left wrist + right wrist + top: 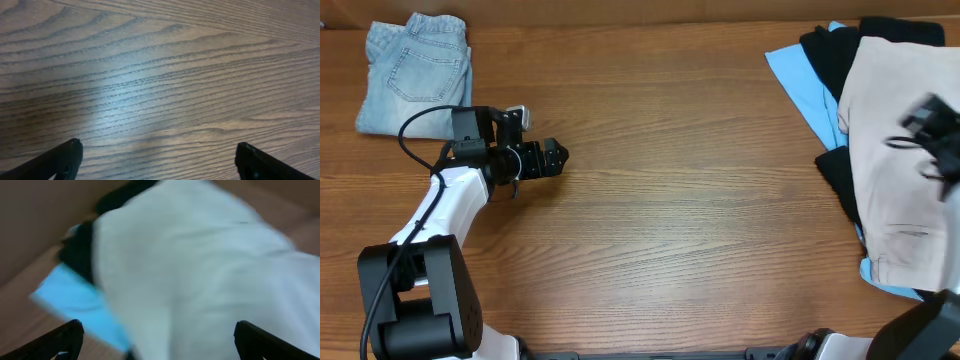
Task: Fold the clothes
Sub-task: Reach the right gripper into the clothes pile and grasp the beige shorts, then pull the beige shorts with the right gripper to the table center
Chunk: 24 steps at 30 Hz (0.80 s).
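My right gripper is to swing to the right in the overhead view next. It will lower to the stitched edge of the beige shorts, which are on top of the pile.
A pile of clothes lies at the right edge of the table: beige shorts [895, 150] on top, a black piece [830, 55] and a light-blue piece [800, 85] under them. The right wrist view shows the same pile blurred, with the pale shorts [200, 275], the black piece [80, 250] and the light-blue piece [75, 300]. My right gripper [932, 140] is blurred above the beige shorts and open [157, 337], with nothing between the fingers. A folded pale denim piece [415, 70] lies at the far left corner. My left gripper [558, 158] is open [157, 160] over bare wood.
The wooden table [670, 200] lies between the two arms. The left arm's base [415, 300] stands at the front left. The pile reaches the table's right edge.
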{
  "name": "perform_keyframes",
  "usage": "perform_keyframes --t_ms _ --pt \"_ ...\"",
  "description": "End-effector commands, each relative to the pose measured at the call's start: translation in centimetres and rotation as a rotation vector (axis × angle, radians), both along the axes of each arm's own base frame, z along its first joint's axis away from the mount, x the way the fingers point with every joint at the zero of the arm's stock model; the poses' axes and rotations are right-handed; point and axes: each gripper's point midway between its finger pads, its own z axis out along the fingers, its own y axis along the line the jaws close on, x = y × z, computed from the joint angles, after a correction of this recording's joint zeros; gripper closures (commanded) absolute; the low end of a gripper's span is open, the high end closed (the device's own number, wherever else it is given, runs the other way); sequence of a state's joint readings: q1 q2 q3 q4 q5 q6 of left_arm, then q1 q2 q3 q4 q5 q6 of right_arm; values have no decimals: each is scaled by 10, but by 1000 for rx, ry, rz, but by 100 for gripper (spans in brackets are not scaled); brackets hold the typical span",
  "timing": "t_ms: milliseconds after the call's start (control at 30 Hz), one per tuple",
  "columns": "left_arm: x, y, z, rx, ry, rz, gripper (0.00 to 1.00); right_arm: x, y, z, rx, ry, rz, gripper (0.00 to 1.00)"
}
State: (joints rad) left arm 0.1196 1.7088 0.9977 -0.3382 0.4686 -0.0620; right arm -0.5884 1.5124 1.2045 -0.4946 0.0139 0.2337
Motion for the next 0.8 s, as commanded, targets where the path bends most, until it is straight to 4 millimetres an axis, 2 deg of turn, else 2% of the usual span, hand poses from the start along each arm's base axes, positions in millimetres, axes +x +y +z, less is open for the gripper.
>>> perform_keyframes --t_ms 0,33,100,133,200,367,600,667,700,733,767 --pt "4 -1 7 -22 -16 2 0 -51 -63 -18 63 32 -239 0" --pt "4 -1 7 -18 -17 0 0 -71 -78 -29 95 60 -291 0" --pt "4 -1 7 -13 -21 -7 0 -95 -91 -43 131 101 -342 0" --pt "4 -1 7 -13 -22 -9 0 -116 -101 -57 166 142 -389 0" --pt "4 -1 7 -12 -24 -10 0 -135 -105 -75 215 188 -399 0" --pt "7 -1 9 1 -47 -26 0 -155 -99 -113 307 275 -403 5" --pt "11 0 11 8 -67 -31 4 -163 -80 -159 418 399 -346 9" --pt "12 0 12 9 -76 -31 4 -164 -76 -166 439 414 -343 19" --pt "13 0 13 10 -79 -31 0 -165 -75 -168 444 417 -343 25" --pt "13 0 13 10 -82 -31 0 -165 -75 -168 445 419 -343 34" --pt "14 0 13 10 -82 -31 0 -165 -75 -167 443 417 -343 50"
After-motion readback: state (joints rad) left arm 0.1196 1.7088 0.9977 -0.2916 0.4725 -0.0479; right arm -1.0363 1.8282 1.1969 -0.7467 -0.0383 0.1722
